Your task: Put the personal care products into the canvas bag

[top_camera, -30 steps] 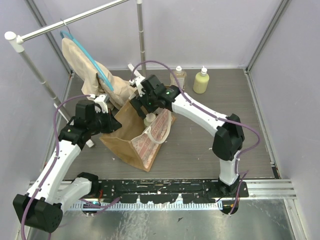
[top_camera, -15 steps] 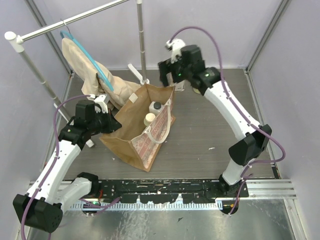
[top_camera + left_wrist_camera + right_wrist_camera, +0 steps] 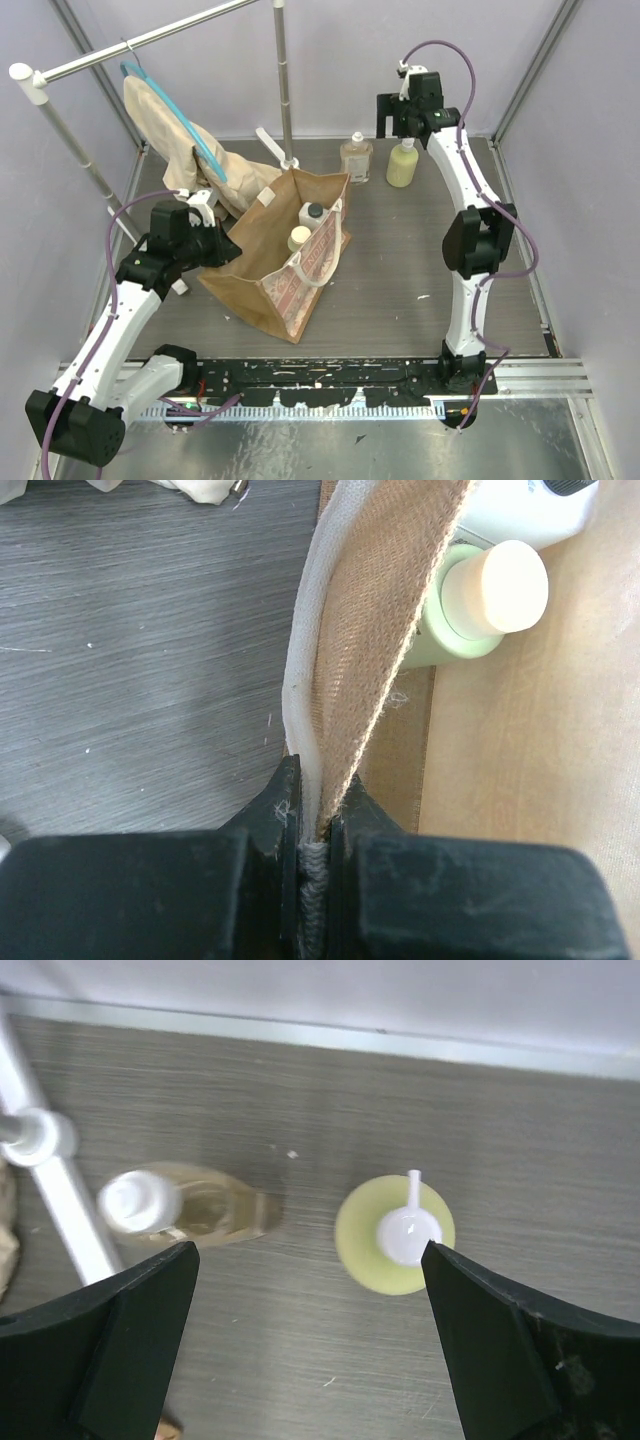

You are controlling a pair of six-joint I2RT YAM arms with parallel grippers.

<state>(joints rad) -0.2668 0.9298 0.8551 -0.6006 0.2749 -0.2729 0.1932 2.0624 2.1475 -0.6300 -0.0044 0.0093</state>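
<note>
I should shift my right gripper toward the second yellow-green bottle next, then down around the white pump cap (image 3: 408, 1235), which is beside one finger.
The tan canvas bag (image 3: 262, 268) stands open mid-table. Inside it are a white bottle with a black cap (image 3: 312, 213) and a yellow-green bottle with a white cap (image 3: 299, 238); the left wrist view shows that yellow-green bottle (image 3: 480, 600) too. My left gripper (image 3: 230, 252) is shut on the bag's cream strap handle (image 3: 330, 650) at the rim, jaws (image 3: 318, 798) pinching it. An amber bottle (image 3: 356, 158) and a second yellow-green bottle (image 3: 403, 164) stand at the back. My right gripper (image 3: 404, 118) hovers open above them, the yellow-green bottle (image 3: 365, 1250) near its right finger and the amber bottle (image 3: 200, 1210) near its left.
A beige garment (image 3: 170, 130) on a blue hanger hangs from a metal rack at the back left, draping next to the bag. The rack's upright pole (image 3: 283, 80) and white foot (image 3: 40, 1140) stand just left of the amber bottle. Grey walls enclose the table.
My right gripper has lifted out of the bag, leaving the white bottle inside, and swung to the back right above the two standing bottles. The left gripper has not moved.
</note>
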